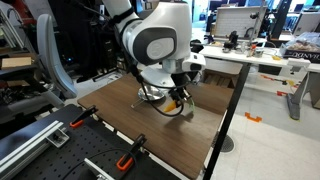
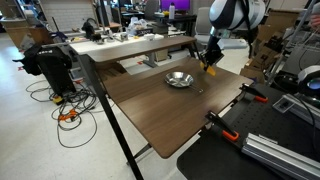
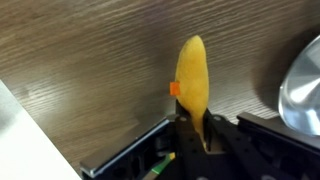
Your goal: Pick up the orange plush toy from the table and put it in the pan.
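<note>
The toy hangs beside the silver pan. My gripper will rise next, move across toward the pan while turning, and open over the pan's middle.
The orange-yellow plush toy (image 3: 192,80) hangs pinched between my gripper's fingers (image 3: 192,135) in the wrist view, lifted above the wooden table. In an exterior view the toy (image 2: 211,68) shows under the gripper (image 2: 212,60), just right of the silver pan (image 2: 180,79). The pan's rim shows at the right edge of the wrist view (image 3: 303,90). In an exterior view the gripper (image 1: 178,98) holds the toy (image 1: 180,102) beside the pan (image 1: 152,94), which the arm partly hides.
The brown wooden table (image 2: 160,105) has orange clamps at its near edge (image 2: 222,128) (image 1: 125,160). Desks with equipment stand behind (image 2: 120,40). Cables lie on the floor (image 2: 68,115).
</note>
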Robot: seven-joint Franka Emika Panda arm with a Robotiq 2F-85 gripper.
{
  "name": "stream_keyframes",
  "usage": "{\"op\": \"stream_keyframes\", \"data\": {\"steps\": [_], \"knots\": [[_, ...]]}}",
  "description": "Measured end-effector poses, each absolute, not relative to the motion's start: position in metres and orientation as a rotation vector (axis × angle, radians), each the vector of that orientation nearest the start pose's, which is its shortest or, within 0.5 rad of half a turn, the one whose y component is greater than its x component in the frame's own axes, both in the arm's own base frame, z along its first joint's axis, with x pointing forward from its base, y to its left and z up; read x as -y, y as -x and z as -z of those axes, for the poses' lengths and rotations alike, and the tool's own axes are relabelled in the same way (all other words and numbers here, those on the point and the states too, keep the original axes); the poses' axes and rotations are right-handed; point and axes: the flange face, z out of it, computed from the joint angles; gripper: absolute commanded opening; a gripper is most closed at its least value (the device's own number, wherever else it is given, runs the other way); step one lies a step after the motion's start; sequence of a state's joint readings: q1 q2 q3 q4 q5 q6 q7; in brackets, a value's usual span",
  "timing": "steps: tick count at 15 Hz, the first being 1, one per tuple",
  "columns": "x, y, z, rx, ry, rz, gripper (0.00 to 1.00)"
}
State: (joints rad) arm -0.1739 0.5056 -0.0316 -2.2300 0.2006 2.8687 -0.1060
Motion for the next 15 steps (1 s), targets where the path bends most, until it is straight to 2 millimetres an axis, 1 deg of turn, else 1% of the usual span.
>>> {"op": "stream_keyframes", "data": {"steps": [5,7,9,12,13,14,15], "knots": [[0.07,-0.549,-0.19,-0.253,3.072,0.282,0.03],[0.049,-0.553,-0.201,-0.188,3.068,0.299,0.03],[0.031,-0.556,-0.209,-0.133,3.062,0.314,0.03],[0.009,-0.557,-0.211,-0.056,3.061,0.316,0.03],[0.004,-0.557,-0.211,-0.037,3.061,0.314,0.37],[-0.002,-0.557,-0.211,-0.021,3.06,0.311,0.38],[-0.007,-0.557,-0.211,-0.007,3.058,0.302,0.45]]}}
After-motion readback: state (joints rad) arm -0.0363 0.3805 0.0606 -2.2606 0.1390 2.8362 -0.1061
